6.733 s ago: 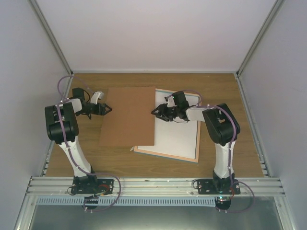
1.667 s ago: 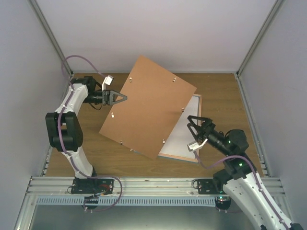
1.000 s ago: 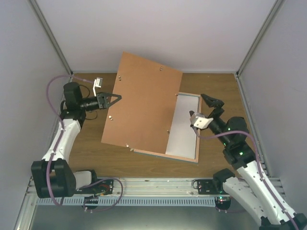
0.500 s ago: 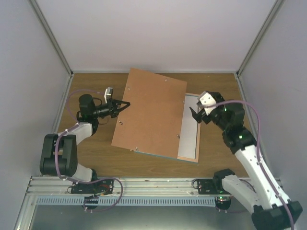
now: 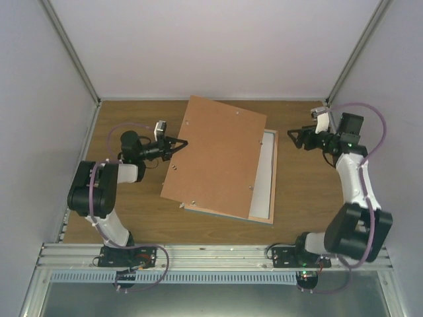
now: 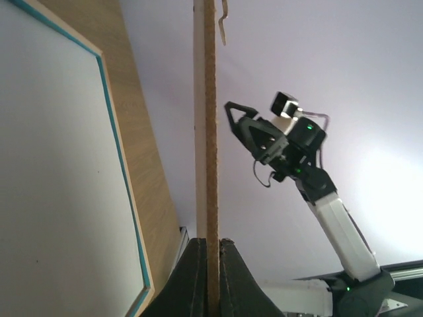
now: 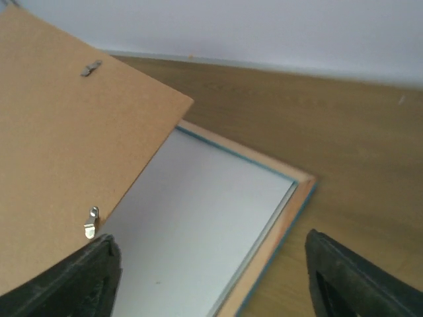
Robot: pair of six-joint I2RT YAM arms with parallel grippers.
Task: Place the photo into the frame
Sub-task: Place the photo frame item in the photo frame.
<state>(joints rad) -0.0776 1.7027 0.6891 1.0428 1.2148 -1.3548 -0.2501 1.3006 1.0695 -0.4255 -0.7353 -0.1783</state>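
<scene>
I need to carry the board with my left gripper toward my right gripper next, to where the white sheet is uncovered, and then lower the board over the frame (image 5: 264, 176) (image 6: 63, 175).
The frame (image 5: 273, 191) lies back-up on the table, light wood rim with a teal edge, and a plain white sheet (image 5: 262, 173) fills its recess. The photo is out of view. My left gripper (image 5: 178, 145) is shut on the left edge of the brown backing board (image 5: 217, 158), which hangs tilted over most of the frame. In the left wrist view the board (image 6: 211, 119) runs edge-on between my clamped jaws (image 6: 211, 243). My right gripper (image 5: 295, 137) hovers open to the right of the frame's far corner (image 7: 299, 188), with nothing between its fingers (image 7: 89, 277).
Small metal turn clips (image 7: 90, 222) sit along the board's edges. Bare wooden table (image 5: 310, 191) lies to the right of the frame and to the left of the board. White walls close in the back and both sides.
My left gripper has carried the board right and lower over the frame. My right arm has swung out toward the right wall, away from the frame, its jaws wider.
</scene>
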